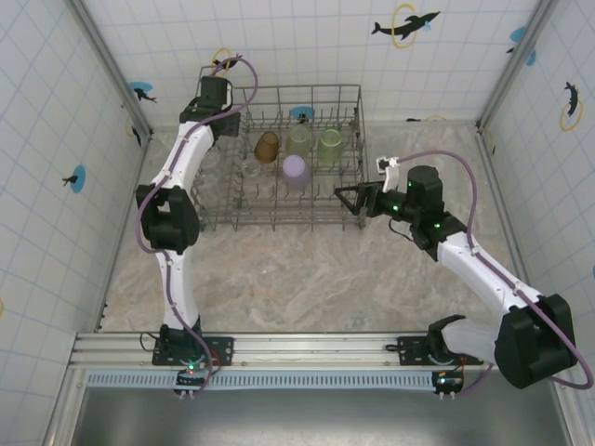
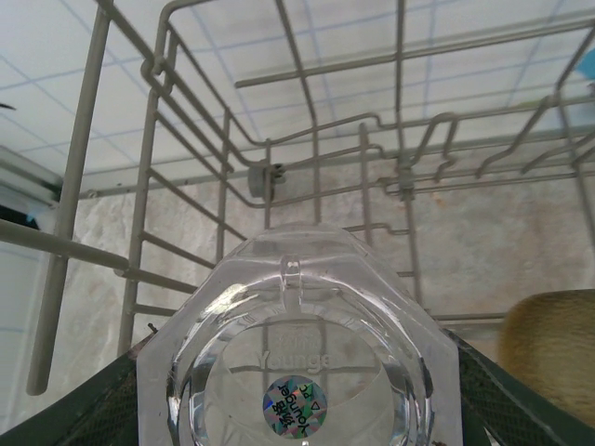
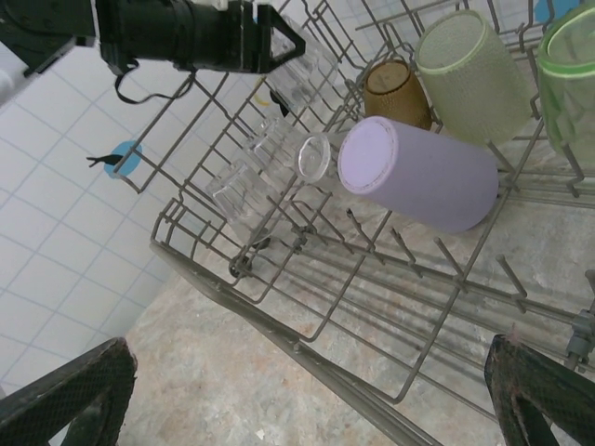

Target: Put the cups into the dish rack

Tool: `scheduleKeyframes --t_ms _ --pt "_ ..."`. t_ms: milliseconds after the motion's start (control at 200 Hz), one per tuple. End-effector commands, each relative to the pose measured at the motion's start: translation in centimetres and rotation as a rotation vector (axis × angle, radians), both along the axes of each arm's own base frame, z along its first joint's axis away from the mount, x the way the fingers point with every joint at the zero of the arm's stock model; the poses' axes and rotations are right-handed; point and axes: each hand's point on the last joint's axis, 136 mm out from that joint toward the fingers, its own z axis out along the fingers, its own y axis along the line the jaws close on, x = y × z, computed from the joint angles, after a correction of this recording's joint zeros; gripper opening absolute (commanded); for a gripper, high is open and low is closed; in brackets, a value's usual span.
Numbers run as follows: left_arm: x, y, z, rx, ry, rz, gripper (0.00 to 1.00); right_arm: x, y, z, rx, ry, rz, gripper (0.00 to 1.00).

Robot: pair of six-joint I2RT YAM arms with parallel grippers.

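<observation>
I should next lower the clear cup in my left gripper into the rack's back corner [image 2: 244,223] beside the rack's wire end and release it there, because that spot is empty.
The grey wire dish rack [image 1: 349,93] stands at the back middle of the table. Inside it lie an amber cup [image 1: 267,146], two pale green cups [image 1: 298,139] [image 1: 330,144], a lilac cup [image 1: 296,170] and several clear cups [image 1: 249,167]. My left gripper [image 1: 231,100] reaches over the rack's back left corner and is shut on a clear cup [image 2: 297,353], whose stickered base faces the left wrist camera. My right gripper [image 1: 342,197] stands open and empty just outside the rack's front right side. From there the lilac cup [image 3: 418,172] rests mouth down on the tines.
Tiled walls enclose the marbled table [image 1: 307,279] on three sides. The rack's wire wall [image 2: 149,186] rises close around the held cup, with the amber cup [image 2: 548,344] to its right. Several clear cups [image 3: 242,186] lie near the rack's left end.
</observation>
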Motion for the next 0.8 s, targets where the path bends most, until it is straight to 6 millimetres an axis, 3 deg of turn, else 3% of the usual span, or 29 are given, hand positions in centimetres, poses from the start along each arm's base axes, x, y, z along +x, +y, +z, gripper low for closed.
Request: scheduleKeyframes --t_ms 0,165,325,676,721,796 --pt "0.8 1.5 -0.5 0.086 -0.014 0.028 0.00 -0.2 -0.2 0.6 0.011 -0.041 -0.004 1.00" --pt "0.7 1.7 -2.6 0.112 0.026 0.025 0.00 -0.5 -0.2 0.3 0.011 -0.037 -0.001 1.00" --pt "0.8 1.1 -3.4 0.078 0.035 0.014 0.00 -0.5 -0.3 -0.1 0.007 -0.031 -0.010 1.00" --pt "0.7 1.6 -6.6 0.061 0.099 0.053 0.00 -0.2 0.0 0.5 0.013 -0.036 -0.004 1.00" --pt "0.8 1.7 -6.9 0.054 0.105 0.058 0.11 -0.2 0.0 0.5 0.013 -0.036 -0.001 1.00" --pt "0.8 2.0 -7.2 0.050 0.109 0.068 0.13 -0.3 0.0 0.5 0.015 -0.038 -0.003 1.00"
